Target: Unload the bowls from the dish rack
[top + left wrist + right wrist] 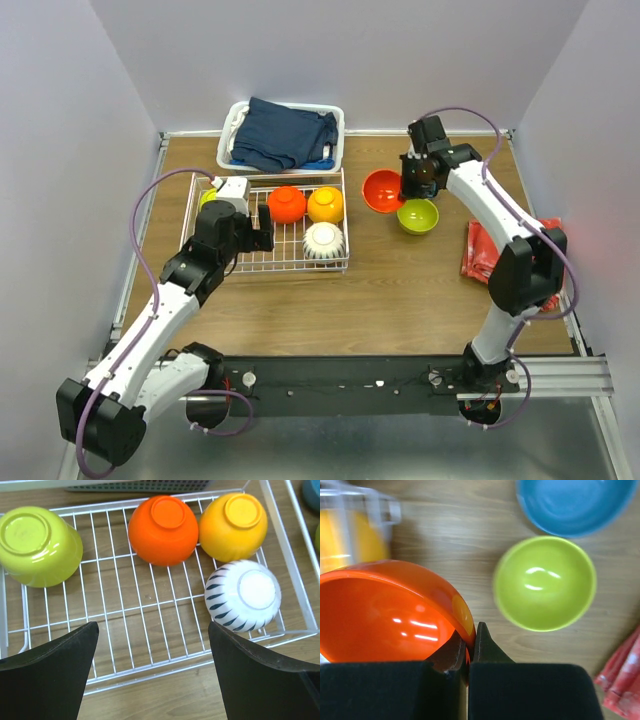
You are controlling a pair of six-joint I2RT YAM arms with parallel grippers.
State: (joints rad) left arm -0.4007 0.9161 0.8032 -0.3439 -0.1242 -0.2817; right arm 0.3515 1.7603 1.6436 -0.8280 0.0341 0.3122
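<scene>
I will next move my right gripper to the right in the top view and down, to release its red-orange bowl inside the second lime-green bowl (418,216) (546,583). That lime-green bowl is upright and empty.
The white wire dish rack (290,268) holds upside-down bowls: a lime-green bowl (37,545), a red-orange bowl (162,530), an orange-yellow bowl (232,525) and a white ribbed bowl (245,595). My left gripper (152,627) is open and empty above the rack's near edge. My right gripper (470,640) is shut on the rim of a second red-orange bowl (390,612) (381,190), held right of the rack. A second lime-green bowl (545,582) and a blue bowl (575,502) sit upright on the table beside it. The blue bowl is hidden in the top view.
A white plastic basket with dark blue cloth (283,135) stands behind the rack at the table's back edge. A red cloth (485,250) lies at the right edge, also in the right wrist view (625,680). White walls enclose the table.
</scene>
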